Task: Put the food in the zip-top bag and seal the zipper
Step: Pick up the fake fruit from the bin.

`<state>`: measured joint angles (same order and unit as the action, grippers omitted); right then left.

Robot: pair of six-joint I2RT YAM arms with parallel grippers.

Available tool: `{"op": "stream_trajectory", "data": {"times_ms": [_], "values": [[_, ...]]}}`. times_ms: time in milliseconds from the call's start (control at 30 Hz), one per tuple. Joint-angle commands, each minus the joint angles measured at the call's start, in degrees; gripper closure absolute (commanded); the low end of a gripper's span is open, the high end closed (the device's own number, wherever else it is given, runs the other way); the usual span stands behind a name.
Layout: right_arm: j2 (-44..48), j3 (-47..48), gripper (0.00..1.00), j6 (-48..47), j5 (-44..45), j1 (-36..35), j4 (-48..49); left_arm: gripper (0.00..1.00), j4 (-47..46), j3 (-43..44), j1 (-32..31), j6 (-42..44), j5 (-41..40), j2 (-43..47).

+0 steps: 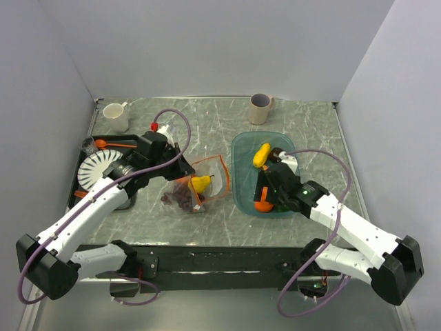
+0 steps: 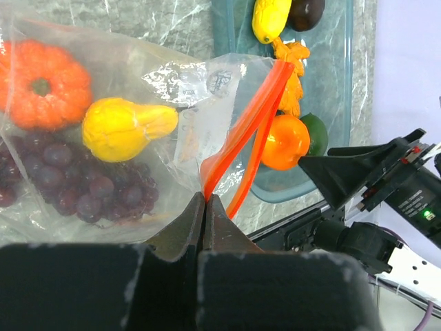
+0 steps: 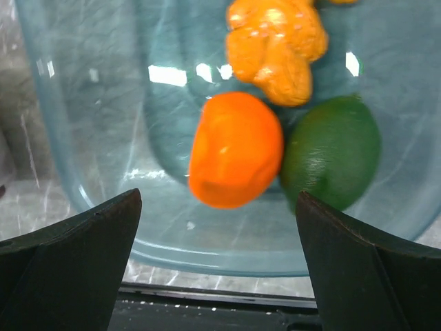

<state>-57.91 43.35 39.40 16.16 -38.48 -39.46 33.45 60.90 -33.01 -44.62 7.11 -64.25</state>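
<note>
The orange round fruit (image 3: 236,151) is below, so the robot's right gripper will next lower its open fingers around the fruit's sides, one finger between it and the green fruit (image 3: 334,152) crowding it.
The clear zip-top bag (image 1: 196,185) lies at mid-table with purple grapes (image 2: 76,183), a yellow fruit (image 2: 124,127) and a ribbed orange one (image 2: 45,83) inside. Its mouth stands open, and my left gripper (image 2: 205,196) is shut on one end of the orange-red zipper (image 2: 241,138). Over the near end of the teal tray (image 3: 89,138), my right gripper (image 3: 219,195) is open. A round orange fruit (image 3: 236,148) lies just ahead of its fingers, untouched. A green fruit (image 3: 334,152) and a knobbly orange piece (image 3: 275,45) lie beside it. A yellow fruit (image 1: 262,154) sits further back.
A black tray at the left holds a white ribbed disc (image 1: 96,169) and an orange spoon (image 1: 110,144). A white mug (image 1: 116,117) and a beige cup (image 1: 260,108) stand at the back. Grey walls close in both sides.
</note>
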Motion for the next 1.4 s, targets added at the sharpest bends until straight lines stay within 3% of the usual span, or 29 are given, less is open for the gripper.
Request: {"op": "stream_trajectory", "data": {"times_ms": [0,300,633,833,867,1000,1100,1367], "values": [[2.2,-0.6,0.00,0.2,-2.5,3.9,2.8,0.99,-2.9,1.8,0.1,0.9,1.4,-0.5],[-3.2,-2.8,0.09,-0.5,-8.2,5.4,7.9,0.99,-1.4,3.1,0.1,1.0,1.3,-0.1],[-11.4,-3.7,0.15,0.3,-4.5,5.6,8.1,0.99,-1.9,2.4,0.1,0.9,2.0,-0.9],[-12.2,-4.2,0.37,0.3,-5.8,5.8,10.4,0.99,-1.6,2.6,0.1,1.1,2.0,-1.1],[-12.2,-4.1,0.44,0.2,-6.2,5.9,10.5,0.99,-1.7,2.3,0.1,1.1,2.1,-1.1],[-10.8,-3.9,0.54,-1.2,-7.6,5.9,11.2,0.99,-1.8,2.0,0.1,1.0,2.1,-1.0],[-8.3,-3.9,0.61,-2.4,-9.9,5.9,12.3,0.99,-2.2,1.8,0.1,0.9,2.3,-0.9],[-0.2,-2.0,0.66,-5.0,-14.4,5.3,13.5,0.99,-2.2,1.5,0.1,0.9,2.3,-1.1]]}}
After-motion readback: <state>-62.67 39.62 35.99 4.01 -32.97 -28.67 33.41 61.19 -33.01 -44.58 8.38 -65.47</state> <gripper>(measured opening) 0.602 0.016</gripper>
